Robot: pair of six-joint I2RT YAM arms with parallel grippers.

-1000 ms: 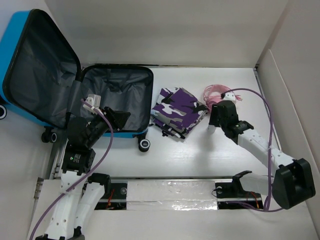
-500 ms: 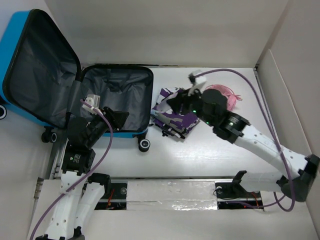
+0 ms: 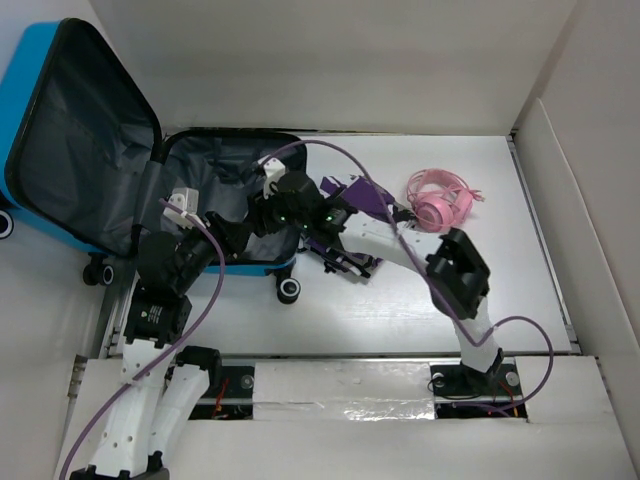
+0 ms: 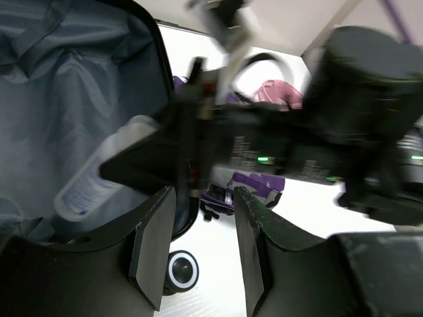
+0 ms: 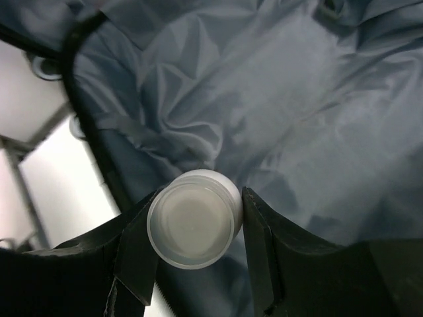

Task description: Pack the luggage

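The right gripper will next lower the white bottle (image 5: 193,226) onto the grey lining inside the luggage's near rim (image 5: 192,144) below it and let go, because that part of the luggage's bottom is bare.
The luggage (image 3: 25,90), a bright blue hard-shell suitcase, lies open at the far left with its lid leaning back and its grey lining (image 3: 230,170) showing. My right gripper (image 3: 262,215) reaches across into the lower half and is shut on a white plastic bottle (image 5: 193,226). In the right wrist view I see the bottle end-on above the lining (image 5: 317,119). The left wrist view shows it from the side (image 4: 92,181). My left gripper (image 3: 238,238) hovers by the suitcase's near rim. It is open (image 4: 203,218) with nothing between its fingers.
A folded purple-and-white camouflage cloth (image 3: 365,200) lies right of the suitcase, partly under my right arm. Pink headphones (image 3: 440,200) rest further right. A black suitcase wheel (image 3: 289,290) juts toward the table front. White walls enclose the table at the back and right.
My right arm has swung from the right side of the table, over the cloth, to above the open suitcase, with the bottle in its grip. The left arm has stayed put.
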